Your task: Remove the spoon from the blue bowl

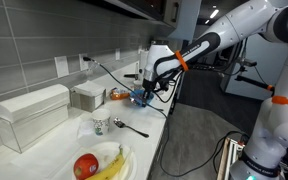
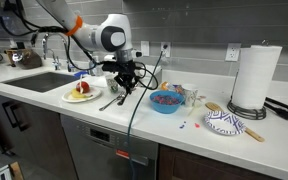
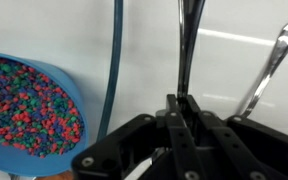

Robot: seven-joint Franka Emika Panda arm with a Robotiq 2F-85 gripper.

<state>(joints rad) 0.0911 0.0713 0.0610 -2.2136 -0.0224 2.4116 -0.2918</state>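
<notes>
My gripper lowers to the bare counter beside the blue bowl and releases the spoon's handle next, since the spoon (image 3: 189, 45) hangs clear of the bowl's rim.
The blue bowl (image 3: 29, 105) is filled with small multicoloured beads and sits on the white counter; it also shows in an exterior view (image 2: 166, 100). My gripper (image 3: 184, 100) is shut on the thin dark handle of the spoon (image 3: 189, 45). It holds the spoon beside the bowl, over bare counter, clear of the rim. In the exterior view my gripper (image 2: 127, 85) hangs between the bowl and the fruit plate. The spoon's tip is out of the wrist view.
A second, silver utensil (image 3: 274, 60) (image 2: 109, 103) lies on the counter near the gripper. A white plate with fruit (image 2: 82, 92), a sink, a pale dish (image 2: 224, 122), a paper towel roll (image 2: 256, 75) and a white cup (image 1: 99, 126) stand around. A blue cable (image 3: 112, 60) runs past the bowl.
</notes>
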